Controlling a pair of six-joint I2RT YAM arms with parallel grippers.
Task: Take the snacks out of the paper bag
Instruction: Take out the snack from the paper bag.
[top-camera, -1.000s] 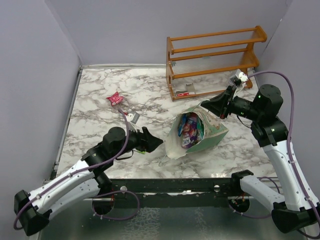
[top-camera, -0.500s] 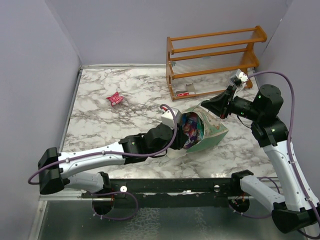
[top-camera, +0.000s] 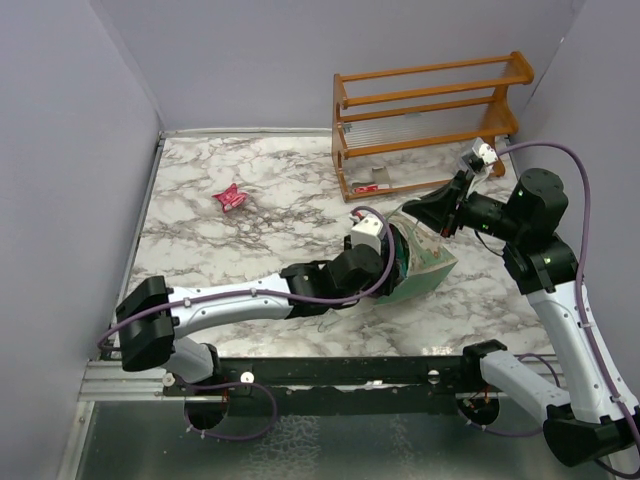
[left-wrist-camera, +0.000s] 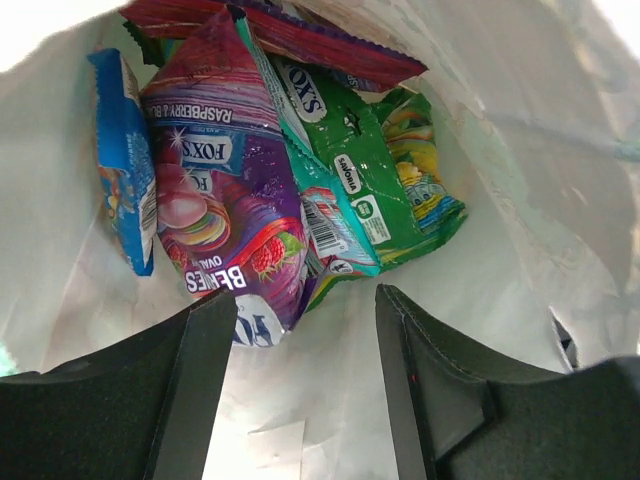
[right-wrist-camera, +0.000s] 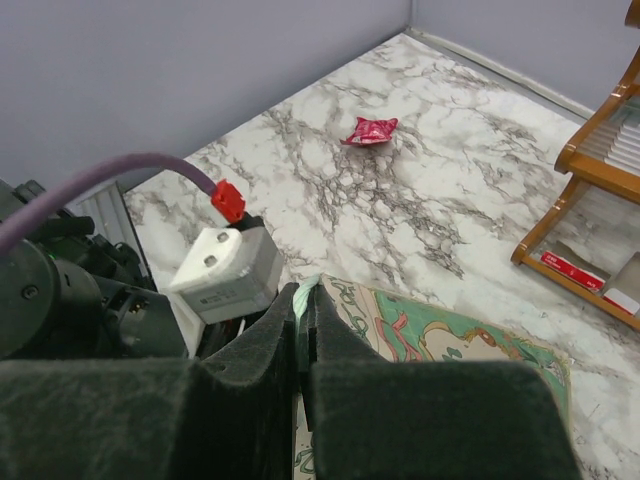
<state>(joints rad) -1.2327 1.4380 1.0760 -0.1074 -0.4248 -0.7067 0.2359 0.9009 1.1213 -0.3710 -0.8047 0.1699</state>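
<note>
The purple berry packet's near end (left-wrist-camera: 262, 312) sticks out just ahead of my left gripper's open fingers, so I should next slide deeper into the bag and close on it.
The pale green paper bag (top-camera: 428, 268) lies on its side mid-table, mouth toward the left arm. My left gripper (left-wrist-camera: 305, 315) is open inside the bag, its jaws just short of the snacks. Inside lie a purple berry packet (left-wrist-camera: 215, 210), a blue packet (left-wrist-camera: 125, 160), a teal-green packet (left-wrist-camera: 350, 180) and a yellow-green one (left-wrist-camera: 425, 190), with a dark red one (left-wrist-camera: 300, 35) on top. My right gripper (right-wrist-camera: 305, 295) is shut on the bag's upper rim (right-wrist-camera: 310, 290), holding the mouth open. In the top view the left gripper (top-camera: 385, 250) is hidden in the bag.
An orange wooden rack (top-camera: 430, 120) stands at the back right, a small red-and-white flat item (top-camera: 365, 187) on its lowest shelf. A crumpled pink-red packet (top-camera: 231, 198) lies on the marble table (top-camera: 200, 240) at the back left. Grey walls surround the table.
My left arm has stretched rightward from the table's front left and pushed its gripper into the bag's mouth. The right gripper has kept its hold on the rim.
</note>
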